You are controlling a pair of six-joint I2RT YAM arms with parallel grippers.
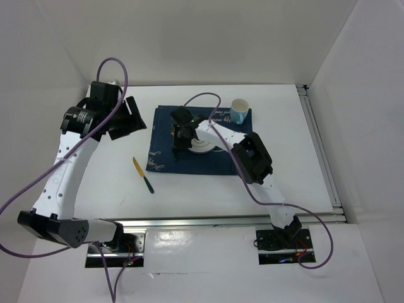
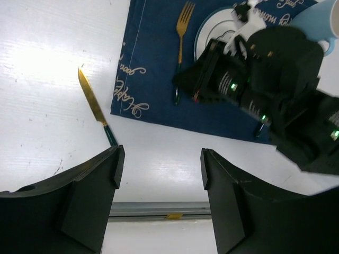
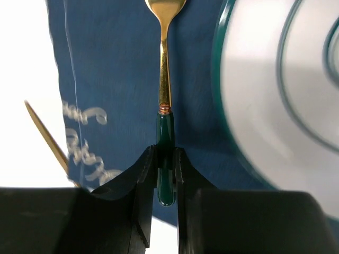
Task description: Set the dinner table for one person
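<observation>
My left gripper should next move down and back onto the knife's dark handle (image 1: 149, 185) (image 2: 110, 135) and close there, because the knife is still off the placemat.
A gold fork (image 3: 164, 69) with a dark green handle lies flat on the navy placemat (image 3: 106, 63), just left of the white plate (image 3: 275, 106). My right gripper (image 3: 166, 156) is down on the mat, shut on the fork's green handle end. A gold knife (image 1: 142, 174) with a dark handle lies on the bare white dinner table (image 1: 297, 158), left of the placemat (image 1: 164, 161). My left gripper (image 1: 129, 120) hangs open above the table's left side with nothing between its fingers (image 2: 114, 169). A light blue cup (image 1: 239, 111) stands on the mat's far right corner.
A metal rail (image 1: 221, 219) runs along the table's near edge, and another (image 1: 319, 148) along the right edge. White walls close in the back and both sides. The right arm (image 1: 252, 158) stretches over the mat's right half and partly hides the plate (image 1: 203, 146).
</observation>
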